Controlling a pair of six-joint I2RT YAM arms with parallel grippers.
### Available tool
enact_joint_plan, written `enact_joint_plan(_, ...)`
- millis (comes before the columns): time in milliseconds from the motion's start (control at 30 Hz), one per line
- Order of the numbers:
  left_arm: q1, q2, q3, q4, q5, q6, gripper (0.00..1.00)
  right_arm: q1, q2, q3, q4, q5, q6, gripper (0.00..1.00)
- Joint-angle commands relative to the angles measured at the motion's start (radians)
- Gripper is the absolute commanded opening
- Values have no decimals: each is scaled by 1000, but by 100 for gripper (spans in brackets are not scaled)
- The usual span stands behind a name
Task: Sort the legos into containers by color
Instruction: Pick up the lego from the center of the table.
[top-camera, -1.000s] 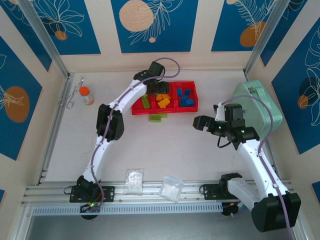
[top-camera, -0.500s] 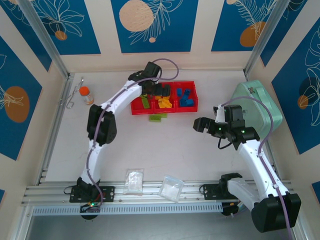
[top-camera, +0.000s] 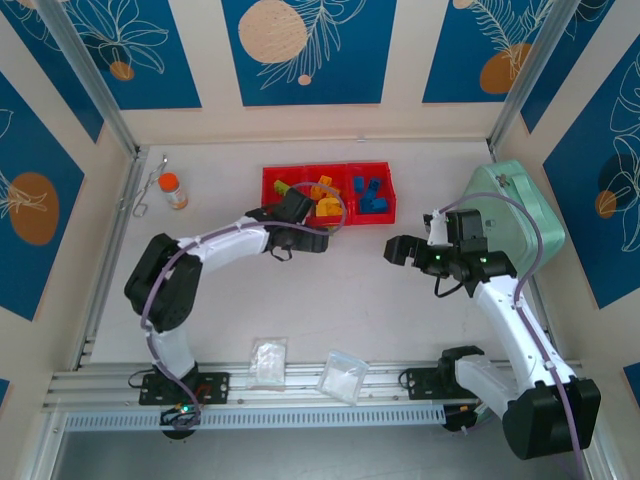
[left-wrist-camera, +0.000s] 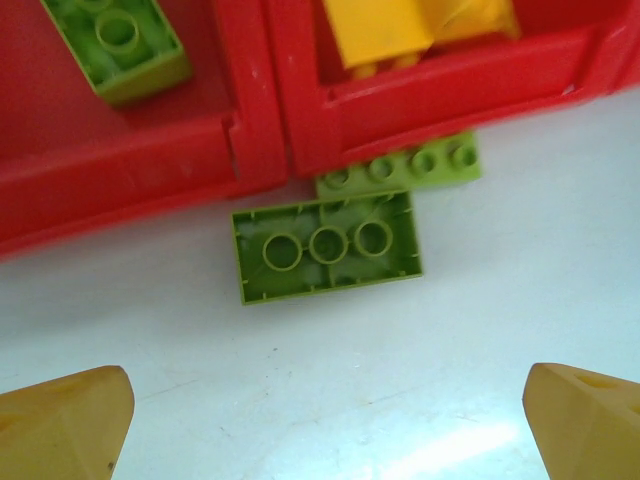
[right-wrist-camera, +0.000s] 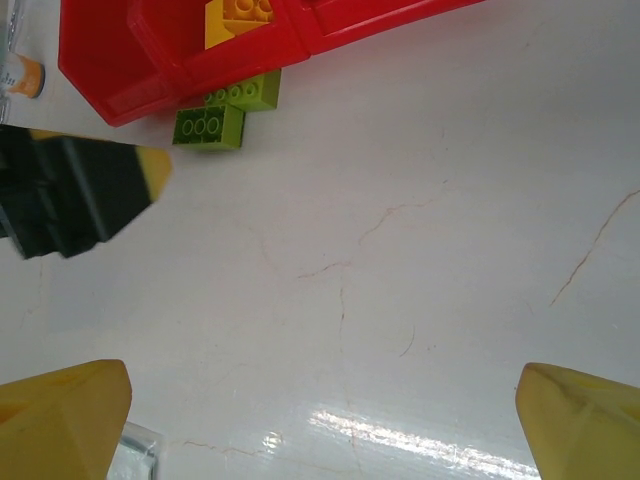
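My left gripper should lower its open fingers outward around the upside-down lego's short ends.
The red tray (top-camera: 330, 218) of three containers lies at the back of the table, with green legos (top-camera: 284, 188) in its left compartment, yellow ones (top-camera: 325, 196) in the middle and blue ones (top-camera: 370, 195) on the right. Two lime green legos lie on the table against the tray's near wall, one upside down (left-wrist-camera: 325, 250) and one studs up (left-wrist-camera: 400, 166). My left gripper (left-wrist-camera: 325, 430) hovers open just short of them, nothing between its fingers. My right gripper (right-wrist-camera: 320, 420) is open over bare table to the right of the tray (right-wrist-camera: 130, 80).
A mint-green case (top-camera: 515, 215) stands at the right edge beside the right arm. Two clear bags (top-camera: 268, 362) (top-camera: 343, 375) lie near the front rail. An orange-capped bottle (top-camera: 174, 190) and a metal tool (top-camera: 145, 195) are at the back left.
My left gripper has opened and drawn back from over the tray to the table in front of it, the arm's elbow swinging left. The right arm has not moved.
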Motion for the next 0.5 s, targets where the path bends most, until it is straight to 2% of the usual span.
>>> enact_joint_plan(0, -7, 53, 36, 73, -31, -42, 99, 8, 0, 25, -8, -30, -1, 99)
enact_joint_plan(200, -6, 158, 95, 86, -70, -26, 99, 9, -22, 10, -12, -32, -3, 99)
enact_joint_plan(467, 14, 291, 235, 9, -72, -9, 99, 9, -23, 14, -12, -34, -10, 99)
